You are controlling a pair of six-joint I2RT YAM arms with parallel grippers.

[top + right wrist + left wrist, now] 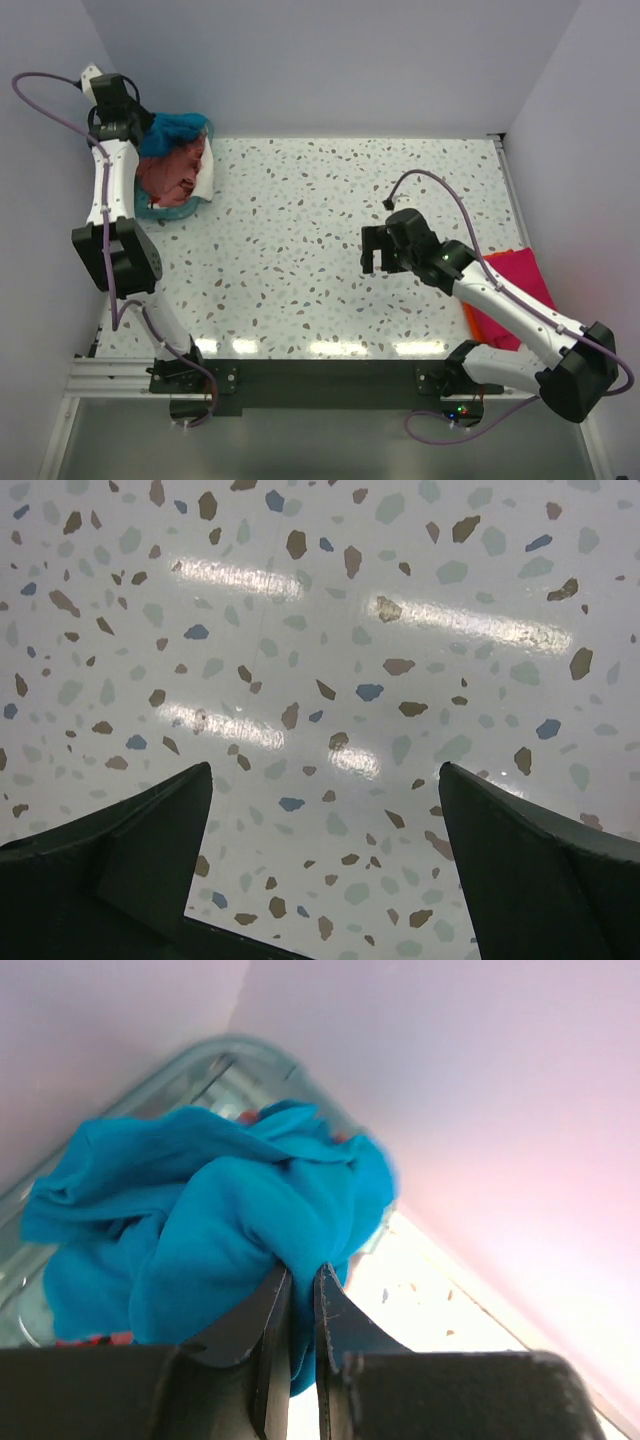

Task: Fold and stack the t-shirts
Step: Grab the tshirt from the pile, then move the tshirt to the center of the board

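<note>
My left gripper carries the teal-blue t-shirt [178, 130] up high from over the basket and toward the empty middle of the table next.
The teal-blue t-shirt [178, 130] is bunched above the basket at the table's far left corner. In the left wrist view it [210, 1220] hangs crumpled, and my left gripper [300, 1278] is shut on a fold of it. In the top view the left gripper [150, 128] is at the basket's back edge. A dusty salmon-pink shirt [168, 175] and a white one [208, 172] lie in the basket. Folded magenta-pink [518, 290] and orange [468, 315] shirts lie at the right edge, partly under the right arm. My right gripper [375, 250] [325, 780] is open and empty above bare table.
The translucent teal basket [150, 210] [200, 1070] stands in the far left corner against the walls. The speckled table [300, 240] spreads between the arms. Walls close in at the left, back and right.
</note>
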